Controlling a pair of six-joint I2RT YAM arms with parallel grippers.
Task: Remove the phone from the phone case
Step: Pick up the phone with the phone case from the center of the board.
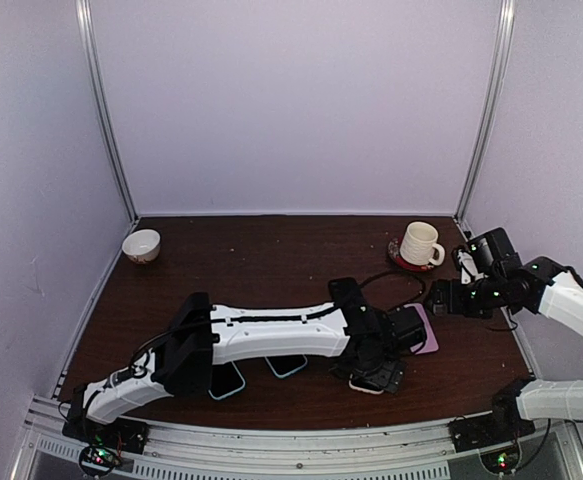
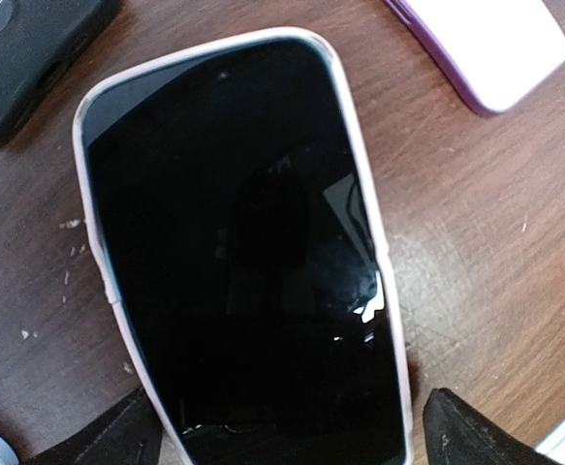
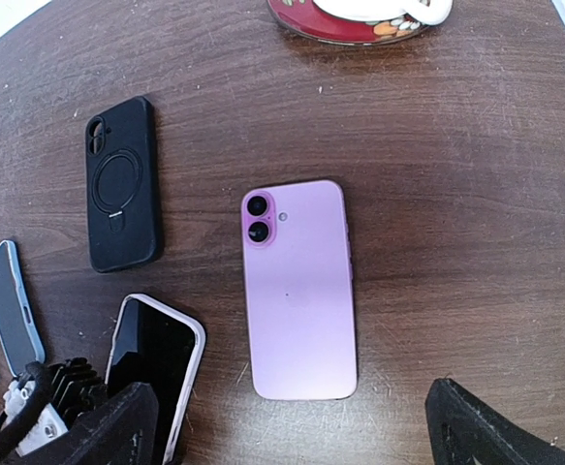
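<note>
My right gripper turns and moves toward the left in the top view onto the case's far end (image 3: pixel 165 311) next, since my left gripper straddles the case's near end.
A phone (image 2: pixel 238 242) lies screen up on the brown table, seated in a pale, white-rimmed phone case (image 2: pixel 355 145). My left gripper (image 2: pixel 282 441) is down at table level at its near end, open, one dark finger (image 2: pixel 98 441) on each side of the case and touching nothing. In the top view that gripper (image 1: pixel 376 362) sits mid-table over the cased phone (image 1: pixel 369 385). The same cased phone (image 3: pixel 156 354) appears at the lower left of the right wrist view. My right gripper (image 3: pixel 297 431) stands open above the table, just short of a pink phone (image 3: pixel 299 291), holding nothing.
The pink phone (image 1: pixel 429 335) lies face down. A black case with a ring (image 3: pixel 122 184) lies beside it. Blue-rimmed cases (image 1: pixel 226 382) (image 1: pixel 286 366) lie under the left arm. A mug (image 1: pixel 421 243) on a red saucer stands at the back right, a small bowl (image 1: pixel 141 245) at the back left.
</note>
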